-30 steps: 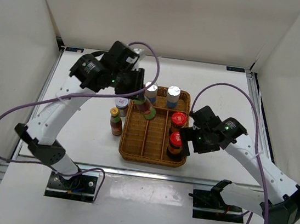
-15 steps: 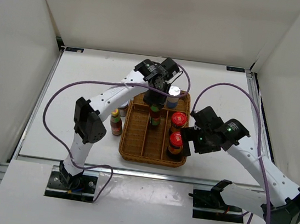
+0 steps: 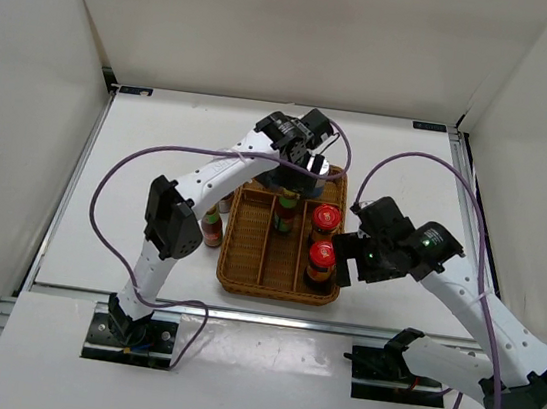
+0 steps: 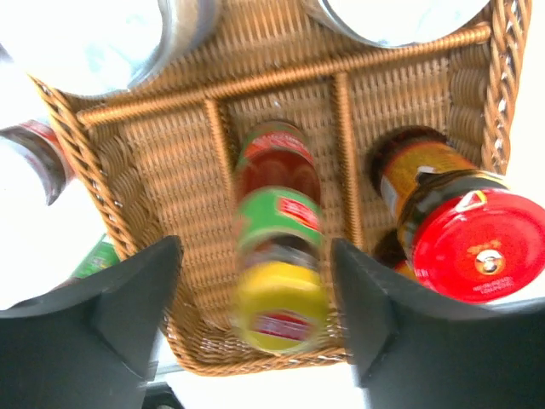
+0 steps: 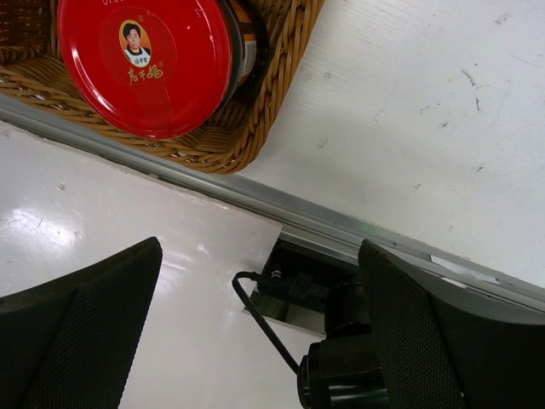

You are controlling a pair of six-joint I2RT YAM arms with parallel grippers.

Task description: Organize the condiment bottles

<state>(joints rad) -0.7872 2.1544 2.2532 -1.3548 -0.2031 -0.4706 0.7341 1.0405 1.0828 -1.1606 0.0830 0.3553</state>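
My left gripper needs to move back and to the left in the top view next, onto the second yellow-capped bottle (image 3: pixel 211 224) (image 4: pixel 97 259), because that bottle is still outside the wicker tray.
My left gripper (image 3: pixel 294 167) hangs open over the back of the wicker tray (image 3: pixel 246 261). Between its spread fingers (image 4: pixel 128 315), a slim yellow-capped bottle (image 4: pixel 277 281) shows blurred in the middle compartment, touching neither pad. It looks roughly upright from above (image 3: pixel 285 211). Two red-capped bottles (image 3: pixel 325 217) (image 3: pixel 321 257) fill the right compartment. Silver caps (image 4: pixel 94 43) (image 4: pixel 400 17) sit in the back compartments. A second yellow-capped bottle (image 3: pixel 212 225) stands left of the tray. My right gripper (image 3: pixel 345 256) is open beside the near red cap (image 5: pixel 145 64), holding nothing.
A jar (image 4: pixel 34 162) stands just outside the tray's left wall, half hidden by the left arm from above. The tray's left compartment (image 3: pixel 248 231) holds nothing. The right gripper (image 5: pixel 255 341) hovers over the table by the tray's right edge.
The left arm swung from the tray's back-left corner to over its middle compartment with the yellow-capped bottle, then opened and let it go. The right arm barely moved.
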